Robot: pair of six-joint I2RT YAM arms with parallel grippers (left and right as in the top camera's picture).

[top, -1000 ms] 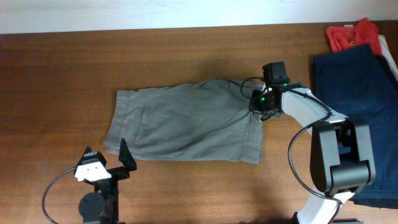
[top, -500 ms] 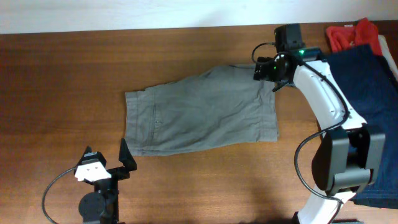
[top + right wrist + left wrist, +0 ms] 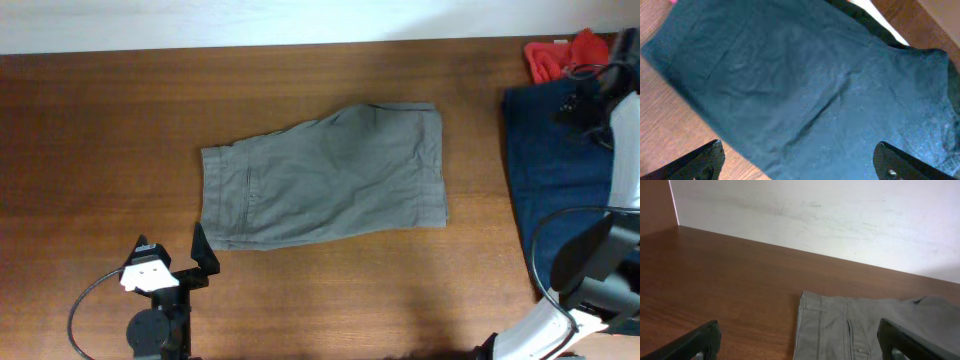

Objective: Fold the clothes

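The waistband of the grey shorts lies uncovered next to bare wood, so my left gripper needs to move outward, point its fingers down and lower them onto that waistband's middle [image 3: 213, 196] [image 3: 808, 330].
Grey-taupe shorts [image 3: 325, 175] lie flat in the middle of the table, waistband to the left, with no gripper touching them. The left wrist view shows their waistband and welt pocket [image 3: 850, 330] just ahead of my left gripper [image 3: 797, 332]. That left gripper [image 3: 170, 250] sits near the front edge, open and empty. My right gripper [image 3: 587, 100] hangs at the far right over navy blue shorts [image 3: 560, 180]. It is open with nothing between its fingers; the right wrist view has the navy shorts [image 3: 805, 85] spread below the right gripper [image 3: 799, 147].
A red garment [image 3: 560, 55] lies bunched at the back right corner, beside the navy shorts. A white wall [image 3: 840, 220] runs along the table's far edge. Bare wood [image 3: 100, 130] surrounds the grey shorts.
The right gripper pulled the grey shorts' leg end back and to the right, let go, and swung right over the navy shorts. The left arm has stayed still.
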